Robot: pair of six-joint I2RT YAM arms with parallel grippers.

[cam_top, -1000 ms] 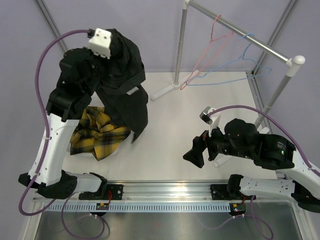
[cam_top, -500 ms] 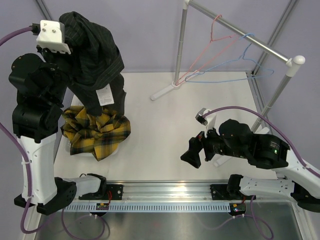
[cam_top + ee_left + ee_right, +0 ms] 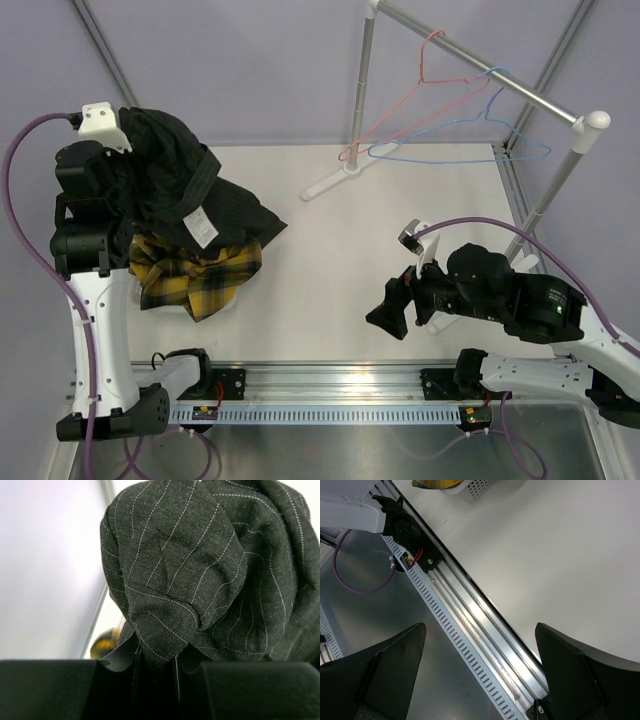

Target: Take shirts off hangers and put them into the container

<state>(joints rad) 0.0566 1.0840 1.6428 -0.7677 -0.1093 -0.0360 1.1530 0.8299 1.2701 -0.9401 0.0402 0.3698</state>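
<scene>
The left gripper lifts next, since the black shirt's end juts past it. Then it lowers the black shirt onto the heaped plaid shirt [image 3: 195, 278] [image 3: 104, 643] below and releases.
The black pinstriped shirt [image 3: 180, 185] hangs bunched from my left gripper [image 3: 155, 680], which is shut on a fold of it. Its lower end with a white label drapes onto the yellow-and-black plaid shirt [image 3: 195, 275]. The plaid shirt lies heaped in the container [image 3: 479, 486], of which only a perforated white corner shows in the right wrist view. The pink hanger [image 3: 400, 110] and the blue hanger [image 3: 470, 125] hang bare on the rail. My right gripper [image 3: 395, 305] is open and holds nothing, high over the table's near edge.
The metal rail [image 3: 480, 70] crosses the back right on two white posts, one foot [image 3: 325, 183] resting mid-table. An aluminium mounting track [image 3: 470, 615] runs along the near edge under the right gripper [image 3: 480, 630]. Purple cables loop from both arms.
My left arm swung left and came down, bringing the black shirt from high up to rest partly on the plaid shirt. The right arm barely shifted.
</scene>
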